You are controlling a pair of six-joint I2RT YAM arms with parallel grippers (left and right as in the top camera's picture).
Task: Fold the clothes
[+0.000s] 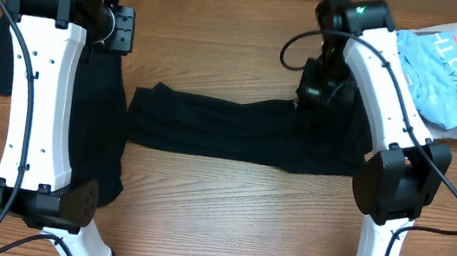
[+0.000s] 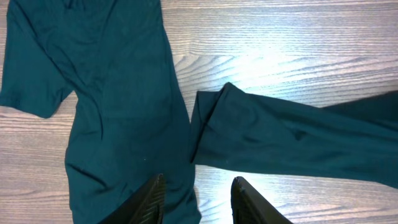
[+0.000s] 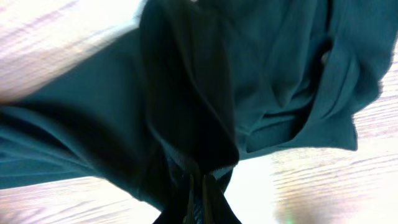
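Observation:
My right gripper moves the gathered fold down and slightly back toward my base next, then opens over the bunched strip (image 1: pixel 288 122) (image 3: pixel 182 167).
Two black shirts lie on the wooden table. One shirt (image 1: pixel 97 129) (image 2: pixel 118 93) is spread flat on the left, partly under my left arm, with a sleeve sticking out to the left. The other shirt (image 1: pixel 228 128) (image 2: pixel 292 137) (image 3: pixel 186 81) is bunched into a long strip across the middle. My right gripper (image 1: pixel 310 93) (image 3: pixel 198 186) is shut on a gathered fold at the strip's right end. My left gripper (image 2: pixel 196 199) hovers open over the flat shirt's right edge, close to the strip's left end, with nothing between its fingers.
A pile of light blue and grey clothes (image 1: pixel 449 76) lies at the far right corner, behind my right arm. Bare wood (image 1: pixel 226 215) shows in front of the strip, between the two arm bases.

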